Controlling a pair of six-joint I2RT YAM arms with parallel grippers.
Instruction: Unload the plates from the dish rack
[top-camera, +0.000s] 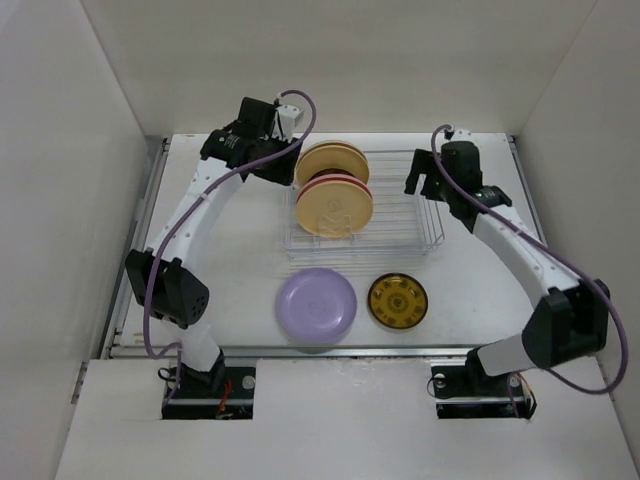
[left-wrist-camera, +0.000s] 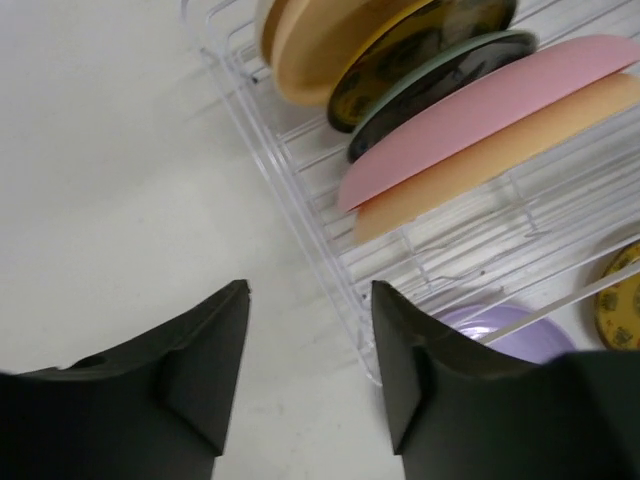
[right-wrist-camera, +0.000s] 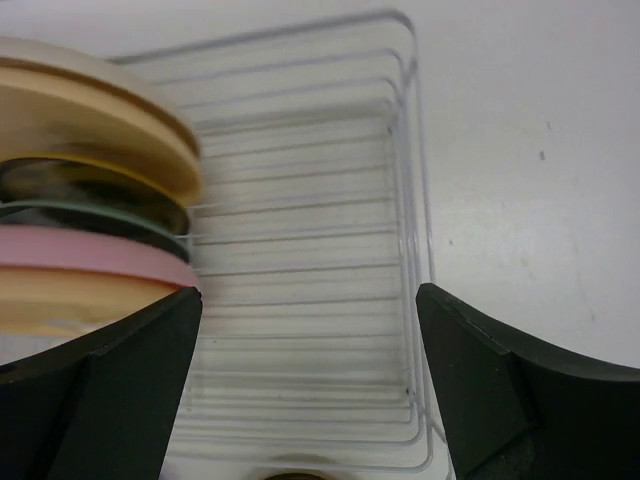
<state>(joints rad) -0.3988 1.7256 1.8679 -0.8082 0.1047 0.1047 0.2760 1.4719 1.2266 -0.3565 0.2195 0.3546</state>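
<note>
The tan-orange plate stands at the very front, so my right gripper will next go down and to the left in the top view and turn its fingers onto that plate's rim.
The dish rack (top-camera: 390, 215) stands at the table's middle back. Several plates stand on edge in its left half: a tan-orange one (top-camera: 333, 210) in front, a pink one (left-wrist-camera: 500, 110) behind it, then a dark green one (left-wrist-camera: 440, 85), a dark-yellow patterned one (left-wrist-camera: 420, 40) and tan and cream ones (top-camera: 332, 160). A lavender plate (top-camera: 316, 304) and a dark-yellow patterned plate (top-camera: 397, 301) lie flat on the table in front of the rack. My left gripper (top-camera: 283, 140) is open and empty above the rack's left edge (left-wrist-camera: 300, 180). My right gripper (top-camera: 425, 182) is open and empty over the rack's bare right half (right-wrist-camera: 300, 200).
White walls close in the table on the left, back and right. The left arm's elbow (top-camera: 170, 285) hangs over the table's left side. Bare table (left-wrist-camera: 120, 180) lies left of the rack.
</note>
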